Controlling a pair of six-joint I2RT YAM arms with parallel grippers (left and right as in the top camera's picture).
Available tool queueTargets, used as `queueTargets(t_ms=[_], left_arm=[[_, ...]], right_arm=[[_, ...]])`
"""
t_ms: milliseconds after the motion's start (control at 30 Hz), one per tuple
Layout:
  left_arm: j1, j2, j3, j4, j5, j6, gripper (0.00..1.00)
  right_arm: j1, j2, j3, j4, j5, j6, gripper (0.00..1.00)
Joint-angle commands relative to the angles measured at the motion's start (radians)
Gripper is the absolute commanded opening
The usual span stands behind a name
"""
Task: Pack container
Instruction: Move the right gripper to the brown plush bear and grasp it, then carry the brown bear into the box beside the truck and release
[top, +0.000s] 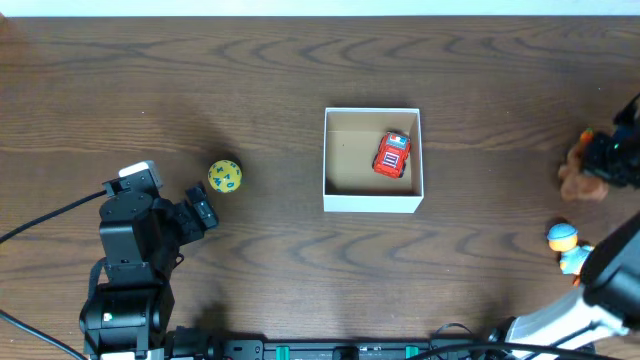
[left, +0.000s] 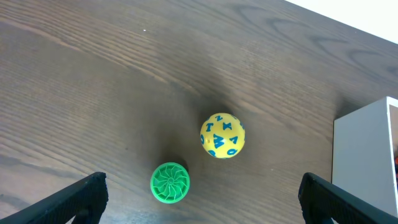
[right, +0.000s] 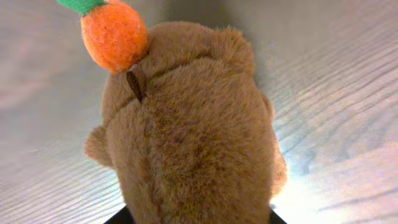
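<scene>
My right gripper has to lift the plush and then lower it onto the bare bottom of the container beside the red car (top: 392, 154), toward the yellow ball.
The container (top: 326, 160), a white-walled square box with a brown inside, stands mid-table and holds a red toy car (top: 392, 154). Its white wall shows at the right edge of the left wrist view (left: 367, 155). My left gripper (top: 202, 212) is open wide and empty over a green ribbed disc (left: 170, 182), with a yellow ball with blue letters (left: 222, 135) just beyond it. My right gripper (top: 608, 160) at the far right edge is closed around a brown plush toy (right: 193, 137) with an orange nub (right: 115, 34). The plush hides its fingertips.
The yellow ball (top: 225, 176) lies left of the container. A small blue-and-orange figure (top: 563, 240) lies at the front right, close to my right arm. The brown plush (top: 578, 180) sits near the table's right edge.
</scene>
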Motion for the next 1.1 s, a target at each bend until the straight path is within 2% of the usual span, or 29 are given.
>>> queueTargets(t_ms=[0, 133, 300, 400, 533, 600, 700, 867, 1067], left_arm=[[0.002, -0.005, 0.022, -0.003, 0.003, -0.01, 0.98], [0.002, -0.005, 0.022, -0.003, 0.003, -0.01, 0.98], [0.002, -0.005, 0.022, -0.003, 0.004, -0.01, 0.98], [0.002, -0.005, 0.022, -0.004, 0.003, -0.01, 0.98], [0.002, -0.005, 0.022, -0.005, 0.003, -0.01, 0.98], [0.002, -0.005, 0.022, -0.008, 0.003, -0.01, 0.98], [0.002, -0.005, 0.022, -0.017, 0.003, -0.01, 0.98], [0.002, -0.005, 0.022, -0.029, 0.003, -0.01, 0.98], [0.002, -0.005, 0.022, -0.029, 0.003, -0.01, 0.98]], right_arm=[[0.084, -0.197, 0.043, -0.011, -0.107, 0.039, 0.21], [0.23, -0.355, 0.043, -0.031, -0.132, 0.097, 0.2], [0.505, -0.468, 0.043, -0.008, -0.131, 0.252, 0.19], [0.693, -0.467, 0.04, 0.041, -0.093, 0.349, 0.19], [0.867, -0.415, 0.028, 0.074, 0.018, 0.509, 0.18], [0.931, -0.369, 0.027, 0.09, 0.045, 0.544, 0.18], [1.0, -0.283, 0.027, 0.097, 0.051, 0.618, 0.14], [1.049, -0.133, 0.027, 0.098, 0.053, 0.728, 0.15], [1.059, 0.024, 0.027, 0.12, 0.053, 0.763, 0.15]])
